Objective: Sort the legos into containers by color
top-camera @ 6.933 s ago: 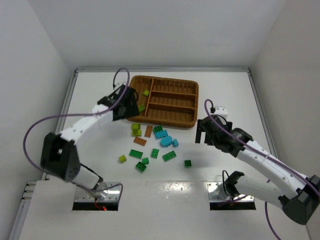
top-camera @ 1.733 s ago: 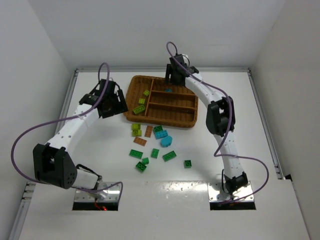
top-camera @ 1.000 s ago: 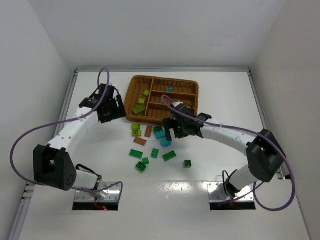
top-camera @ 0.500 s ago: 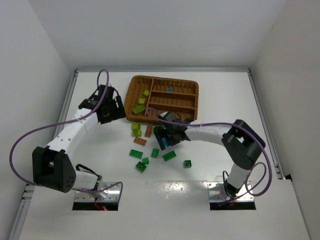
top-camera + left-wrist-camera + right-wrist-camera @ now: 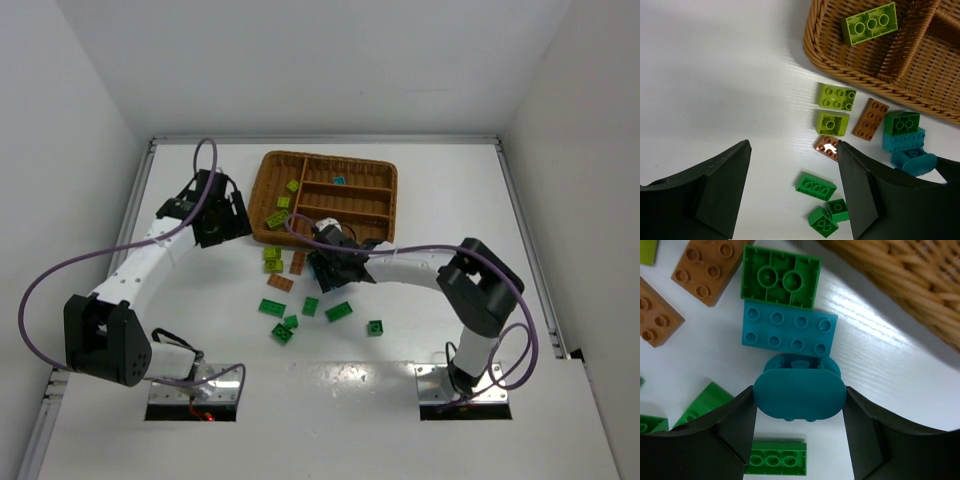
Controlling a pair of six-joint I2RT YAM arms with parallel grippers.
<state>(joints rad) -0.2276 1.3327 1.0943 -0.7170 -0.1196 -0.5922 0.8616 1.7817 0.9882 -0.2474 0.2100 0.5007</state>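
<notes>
I should lift the rounded cyan lego, then carry it away from my base over the tray (image 5: 391,214) to its back narrow section with my right gripper.
The wicker tray (image 5: 391,214) holds yellow-green legos (image 5: 279,217) in its tall left section and one cyan lego (image 5: 339,181) in the back narrow section. Loose legos lie in front of it. My right gripper (image 5: 331,270) is low over them. In the right wrist view its fingers (image 5: 740,420) press both sides of a rounded cyan lego (image 5: 799,400), which lies beside a cyan 2x4 lego (image 5: 789,330) and a dark green one (image 5: 781,281). My left gripper (image 5: 217,216) is open and empty above the table left of the tray (image 5: 840,65).
Two yellow-green legos (image 5: 272,260), two brown ones (image 5: 297,262) and several dark green ones (image 5: 272,307) lie scattered between the tray and the arm bases. A dark green 2x4 lego (image 5: 777,458) lies just in front of my right gripper. White walls enclose the table.
My right arm swung from the back of the tray, where a cyan lego now lies, down to the loose pile and came onto the rounded cyan lego. My left arm barely moved.
</notes>
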